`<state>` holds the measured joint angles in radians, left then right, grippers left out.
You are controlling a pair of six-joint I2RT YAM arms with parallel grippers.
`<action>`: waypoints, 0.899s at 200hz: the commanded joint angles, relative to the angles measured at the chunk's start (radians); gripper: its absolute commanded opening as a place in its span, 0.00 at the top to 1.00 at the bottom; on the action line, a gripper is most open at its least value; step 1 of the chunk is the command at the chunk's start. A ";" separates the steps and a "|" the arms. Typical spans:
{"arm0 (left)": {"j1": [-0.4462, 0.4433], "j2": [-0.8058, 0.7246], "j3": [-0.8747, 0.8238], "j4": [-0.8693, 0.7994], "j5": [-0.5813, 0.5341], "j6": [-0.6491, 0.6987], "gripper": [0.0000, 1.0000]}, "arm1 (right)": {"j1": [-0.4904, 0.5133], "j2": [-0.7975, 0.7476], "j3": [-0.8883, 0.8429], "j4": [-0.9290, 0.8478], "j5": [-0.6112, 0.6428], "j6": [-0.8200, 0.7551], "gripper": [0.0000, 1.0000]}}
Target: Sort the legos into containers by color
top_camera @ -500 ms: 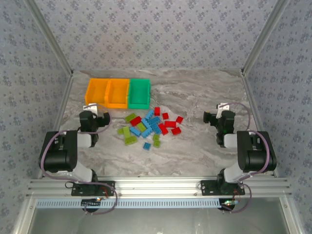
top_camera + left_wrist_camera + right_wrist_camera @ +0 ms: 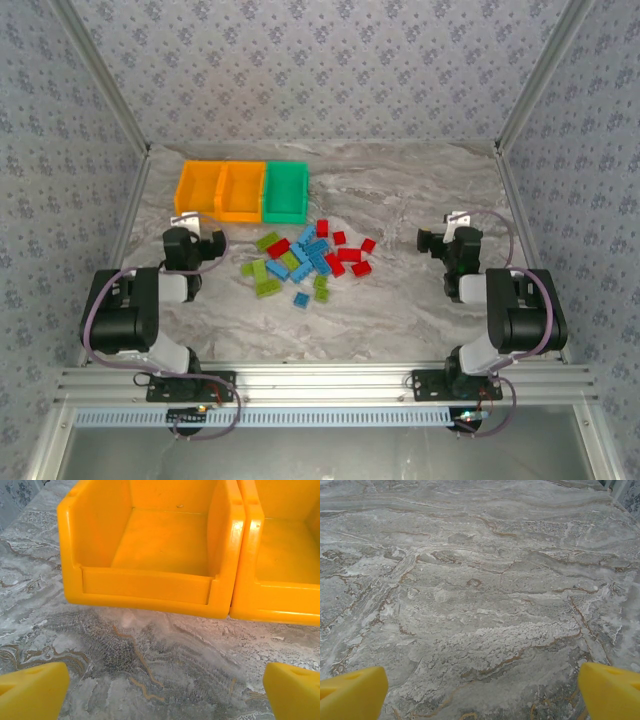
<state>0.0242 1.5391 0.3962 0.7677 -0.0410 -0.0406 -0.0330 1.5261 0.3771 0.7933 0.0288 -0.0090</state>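
Observation:
My right gripper is still well to the right of the red lego at the pile's near corner (image 2: pixel 361 268), which lies slightly back, bordered by bare marble. I'll next swing over it and descend.
A loose pile of legos (image 2: pixel 305 260) in red, blue and lime green lies in the middle of the marble table. The containers stand in a row at the back left: two orange bins (image 2: pixel 218 190) and one green bin (image 2: pixel 285 191). The left orange bin (image 2: pixel 150 550) is empty in the left wrist view. My left gripper (image 2: pixel 195 236) sits just in front of the orange bins, open, yellow fingertips (image 2: pixel 32 692) wide apart over bare table. My right gripper (image 2: pixel 450 238) rests right of the pile, open, its fingertips (image 2: pixel 612 692) spread over bare marble.
Patterned walls with metal posts close the table on the left, back and right. An aluminium rail carrying both arm bases (image 2: pixel 320 385) runs along the near edge. Bare marble (image 2: pixel 400 190) stretches right of the bins and behind the pile.

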 commanded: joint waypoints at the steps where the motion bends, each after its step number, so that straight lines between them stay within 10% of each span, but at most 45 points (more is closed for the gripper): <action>1: -0.002 -0.006 0.018 0.042 0.013 0.014 0.01 | -0.005 -0.016 0.016 -0.001 -0.009 -0.006 0.00; 56: -0.033 -0.055 0.024 -0.011 0.017 0.058 0.01 | 0.102 -0.544 0.157 -0.719 0.218 0.288 0.02; 94: -0.182 -0.383 0.030 -0.274 -0.079 0.128 0.01 | 0.152 -0.667 0.366 -1.330 -0.130 0.512 0.00; 140: -0.660 -0.707 0.157 -0.606 -0.035 0.174 0.01 | 0.385 -0.497 0.506 -1.536 -0.238 0.460 0.02; 180: -1.094 -0.809 0.374 -1.045 -0.211 0.379 0.01 | 0.500 -0.280 0.556 -1.496 -0.150 0.494 0.03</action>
<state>-0.9184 0.7750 0.6403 0.0914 -0.1501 0.1993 0.4248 1.1706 0.8829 -0.6518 -0.1463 0.4454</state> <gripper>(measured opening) 0.992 0.971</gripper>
